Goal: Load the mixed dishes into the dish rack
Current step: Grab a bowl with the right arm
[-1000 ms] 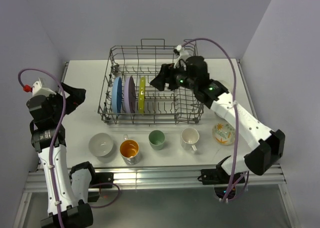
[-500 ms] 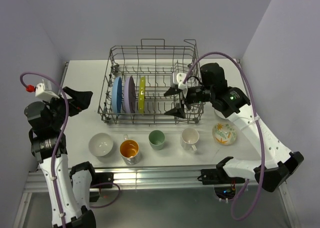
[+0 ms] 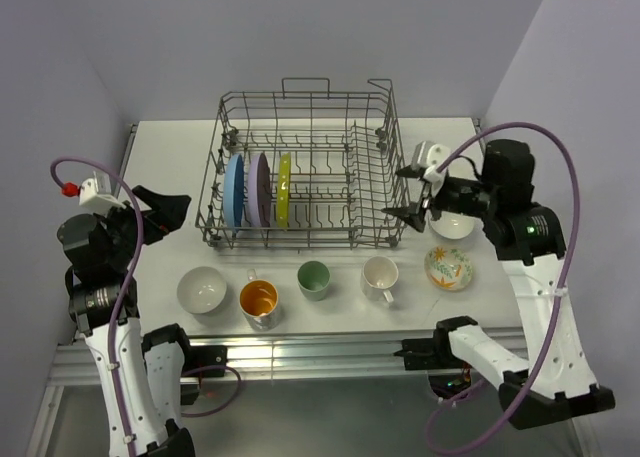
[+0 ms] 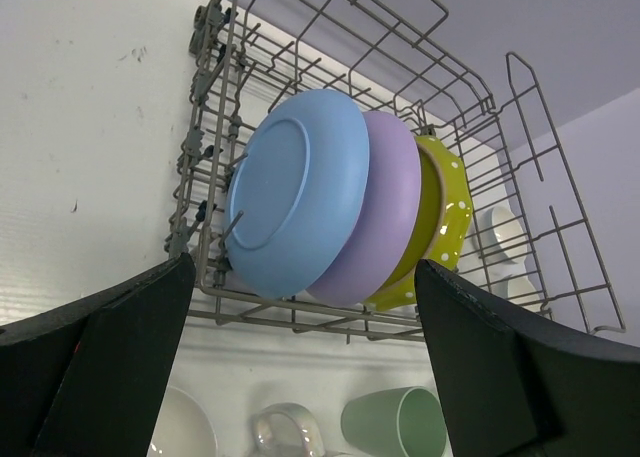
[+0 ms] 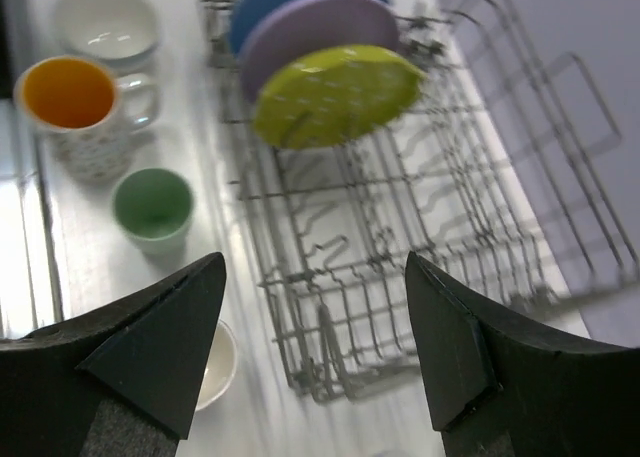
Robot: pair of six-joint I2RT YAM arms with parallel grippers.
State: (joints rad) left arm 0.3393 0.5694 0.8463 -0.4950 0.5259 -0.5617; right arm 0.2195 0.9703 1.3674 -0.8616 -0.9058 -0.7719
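Observation:
The far white bowl still stands unracked, so next my right gripper will swing outward from beside the rack (image 3: 300, 167), turn fingers down and lower onto the bowl's rack-side rim.
The dish rack (image 3: 300, 167) holds a blue plate (image 3: 233, 189), a lavender plate (image 3: 259, 187) and a yellow-green plate (image 3: 284, 187) upright at its left end. In front of it stand a white bowl (image 3: 201, 289), an orange-inside cup (image 3: 259, 300), a pale green cup (image 3: 313, 278), a white mug (image 3: 380, 275) and a floral bowl (image 3: 447, 267). Another white bowl (image 3: 452, 225) sits under the right arm. My right gripper (image 3: 412, 192) hangs open and empty beside the rack's right end. My left gripper (image 3: 170, 209) is open and empty, left of the rack, facing the plates (image 4: 295, 187).
The rack's right half (image 5: 450, 207) has bare tines. The table's near edge is a metal rail (image 3: 310, 352). Grey walls close in the back and both sides. The right arm's purple cable (image 3: 560, 167) loops above the table's right side.
My right gripper has drawn back from above the middle of the rack to the rack's right end, still empty. The left gripper has shifted slightly down and to the right.

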